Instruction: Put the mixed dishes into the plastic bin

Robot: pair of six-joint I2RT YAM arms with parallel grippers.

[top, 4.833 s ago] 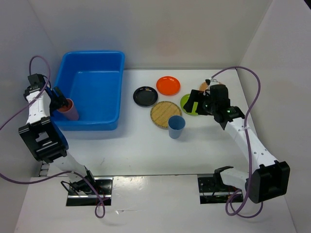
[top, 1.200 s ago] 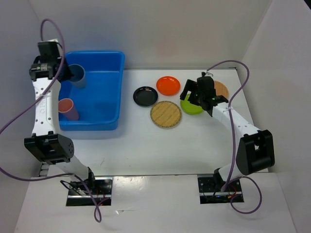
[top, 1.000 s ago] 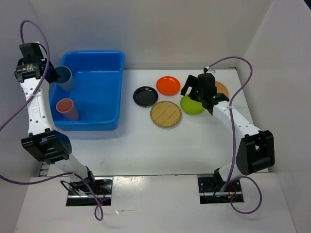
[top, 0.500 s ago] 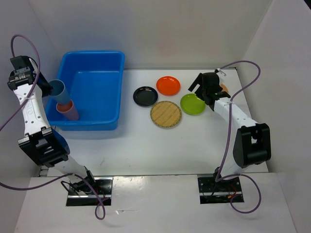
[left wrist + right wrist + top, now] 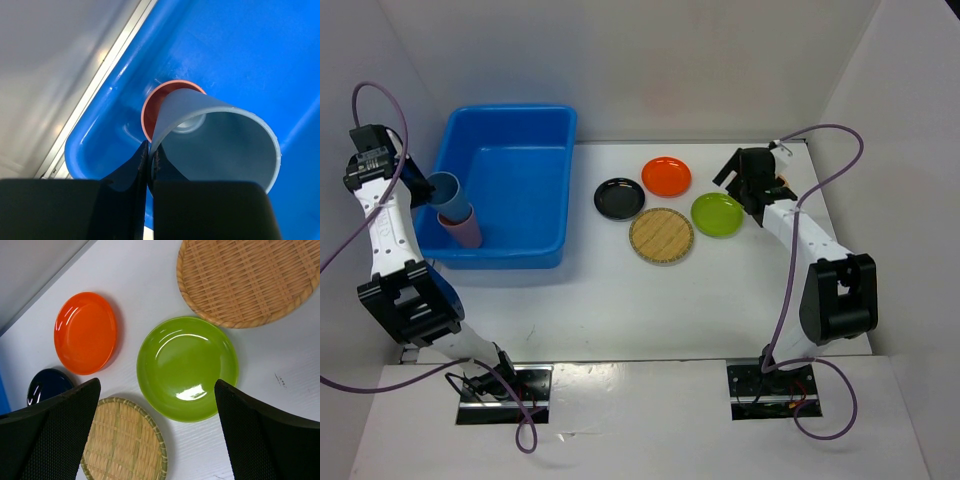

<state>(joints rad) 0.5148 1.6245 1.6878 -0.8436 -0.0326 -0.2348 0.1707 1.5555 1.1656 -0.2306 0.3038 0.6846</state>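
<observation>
I will next lower the blue cup in my left gripper and pull it back, base first, to let it go nested, because the pink cup's opening (image 5: 450,218) (image 5: 157,107) is below and further back.
My left gripper (image 5: 428,184) is shut on the wall of the blue cup (image 5: 445,189), pinching its rim (image 5: 148,155). The blue cup (image 5: 220,142) hangs tilted inside the plastic bin (image 5: 510,160), with its base at the mouth of the pink cup (image 5: 152,105), which stands in the bin's near-left corner (image 5: 462,229). My right gripper (image 5: 741,188) stands open above the lime green plate (image 5: 187,367), touching nothing. On the table lie the orange plate (image 5: 666,176), the black plate (image 5: 619,198) and a tan woven plate (image 5: 661,236). A second woven plate (image 5: 245,280) lies just beyond the green one.
White walls close in the table at the back and on both sides. The bin's left rim (image 5: 107,82) runs close to the left wall. Purple cables loop from both arms.
The left gripper now holds the blue cup, which has gone from the table to over the pink cup. The right gripper has moved across and come a little lower above the green plate, still open.
</observation>
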